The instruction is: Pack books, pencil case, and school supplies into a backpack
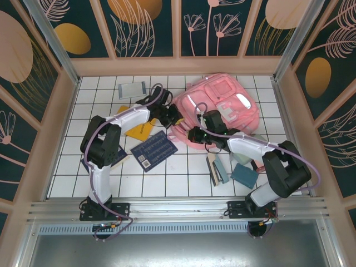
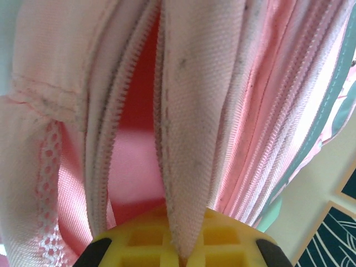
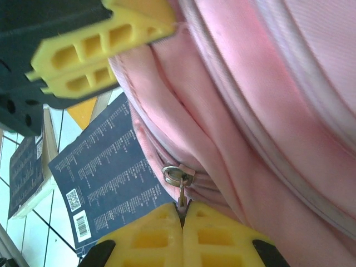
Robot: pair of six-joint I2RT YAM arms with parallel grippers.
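My right gripper will next pull the zipper pull along the backpack's near edge to the backpack's end by the mint pouch. This will make the parted zipper opening longer, and then my gripper will let go.
The pink backpack (image 1: 222,108) lies at the back right of the tiled table. My left gripper (image 1: 172,118) is at its left edge, shut on a fold of pink fabric (image 2: 189,139) beside the parted zipper teeth (image 2: 114,128). My right gripper (image 1: 196,135) is at the bag's near left corner, shut on the metal zipper pull (image 3: 182,194). The navy book (image 1: 154,150) lies flat in front of the bag, and the right wrist view has it (image 3: 105,178) just left of the fingers. The yellow-orange book (image 1: 136,127) lies partly under the left arm. The grey book (image 1: 132,89) is at the back left.
Near the right arm lie a narrow stapler-like piece (image 1: 215,169), a dark teal pad (image 1: 245,175) and a pale mint pouch (image 1: 240,157), partly hidden by the arm. The left gripper's yellow fingers (image 3: 94,55) are close beside the right gripper. Wooden walls ring the table.
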